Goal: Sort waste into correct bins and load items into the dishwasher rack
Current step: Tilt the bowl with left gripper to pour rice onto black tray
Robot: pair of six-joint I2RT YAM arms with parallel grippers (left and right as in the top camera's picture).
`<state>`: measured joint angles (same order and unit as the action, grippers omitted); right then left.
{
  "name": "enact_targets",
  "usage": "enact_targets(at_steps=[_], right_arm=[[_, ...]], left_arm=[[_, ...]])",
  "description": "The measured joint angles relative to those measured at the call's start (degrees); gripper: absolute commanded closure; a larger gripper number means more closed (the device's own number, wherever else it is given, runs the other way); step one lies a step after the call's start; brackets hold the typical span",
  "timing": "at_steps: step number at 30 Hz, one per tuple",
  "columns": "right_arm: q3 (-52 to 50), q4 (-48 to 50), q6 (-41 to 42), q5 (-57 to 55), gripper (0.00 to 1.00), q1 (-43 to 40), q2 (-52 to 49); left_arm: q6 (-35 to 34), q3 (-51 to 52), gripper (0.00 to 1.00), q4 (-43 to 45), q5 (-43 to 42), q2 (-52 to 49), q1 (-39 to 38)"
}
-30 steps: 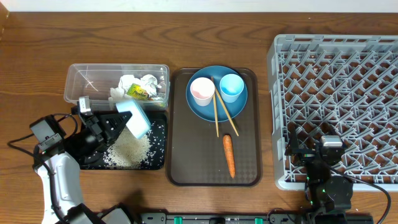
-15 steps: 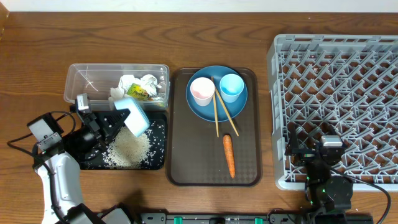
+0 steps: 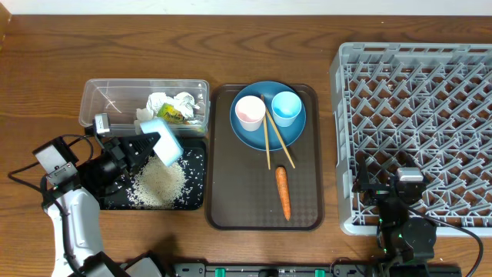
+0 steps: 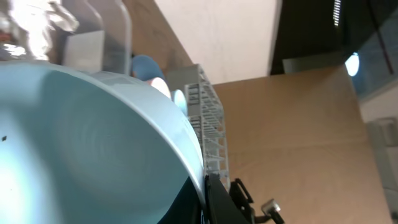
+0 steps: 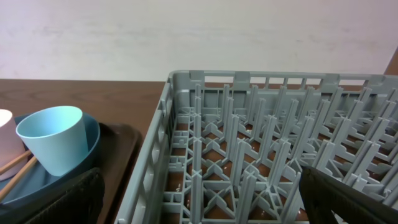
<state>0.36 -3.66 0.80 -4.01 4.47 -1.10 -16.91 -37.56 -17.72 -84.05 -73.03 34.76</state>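
Observation:
My left gripper is above the black tray of rice, and the brown tray's bare near part is to its right in the overhead view. It will next swing over there, level the bowl (image 3: 163,141), go down and let go.
My left gripper (image 3: 146,148) is shut on the rim of the bowl (image 3: 163,141), pale blue inside and outside. It holds the bowl tilted on edge above the black bin (image 3: 197,197), where a heap of rice (image 3: 157,181) lies. The lower left of the left wrist view is filled by the bowl's pale blue wall (image 4: 81,143), with two dark fingers (image 4: 217,200) pinching its rim. The clear tub (image 3: 115,100) holds paper wads (image 3: 174,102) and a yellow-green wrapper. The carrot (image 3: 283,191) lies on the brown tray. My right gripper (image 3: 400,191) stands open over the dishwasher rack's (image 3: 419,115) near left corner.
The brown tray (image 3: 231,192) carries the blue plate (image 3: 267,137) with a pinkish cup (image 3: 250,113), a light blue cup (image 3: 285,108) and two chopsticks (image 3: 273,142). The right wrist view shows the rack's pegs (image 5: 249,149) and the light blue cup (image 5: 53,140).
My left gripper has carried the tilted bowl a little toward the far side, nearer the clear tub. The right arm has not moved.

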Motion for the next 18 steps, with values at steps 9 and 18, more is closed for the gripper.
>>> enact_targets(at_steps=[9,18], right_arm=[[0.0,0.0,0.0,0.0,0.01,0.0,0.0],[0.0,0.0,0.0,0.0,0.01,0.0,0.0]], left_arm=[[-1.0,0.0,0.94,-0.2,3.7,0.7,0.0],[-3.9,0.0,0.94,-4.5,15.4,15.6,-6.7]])
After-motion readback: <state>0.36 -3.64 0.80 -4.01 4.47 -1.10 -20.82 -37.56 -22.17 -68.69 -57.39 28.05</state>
